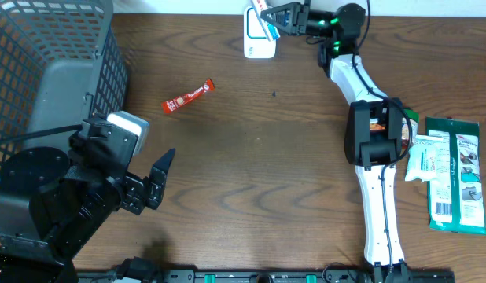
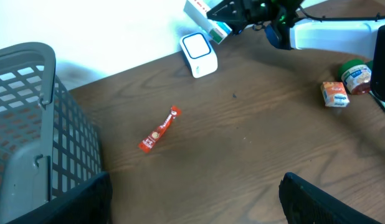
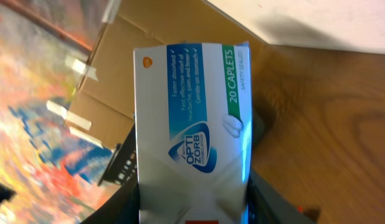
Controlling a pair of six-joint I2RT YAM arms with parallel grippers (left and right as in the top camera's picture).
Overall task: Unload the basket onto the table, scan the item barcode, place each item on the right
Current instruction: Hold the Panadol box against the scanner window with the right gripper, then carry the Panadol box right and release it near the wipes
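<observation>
My right gripper is holding the box (image 1: 261, 16). It will next move back, to the right in the overhead view, and down beside the green-lidded jar to release the box, because packets lie there.
At the table's far edge my right gripper (image 1: 281, 17) is shut on a white caplet box (image 1: 261, 16) and holds it just above the white barcode scanner (image 1: 258, 41). In the right wrist view the box (image 3: 192, 118), with blue and green print, fills the space between my dark fingers (image 3: 275, 200); no barcode shows on the face I see. The left wrist view shows the scanner (image 2: 199, 55) upright, with the box (image 2: 204, 16) over it. My left gripper (image 1: 152, 179) stands open at the lower left with nothing in it, its fingers (image 2: 323, 200) wide apart.
A grey plastic basket (image 1: 38, 55) fills the left side, close to my left arm. A red sachet (image 1: 189, 96) lies on the wood left of centre. Several packets (image 1: 451, 173) lie at the right edge, with a small orange carton (image 2: 334, 94) and a green-lidded jar (image 2: 357, 74) beside the right arm.
</observation>
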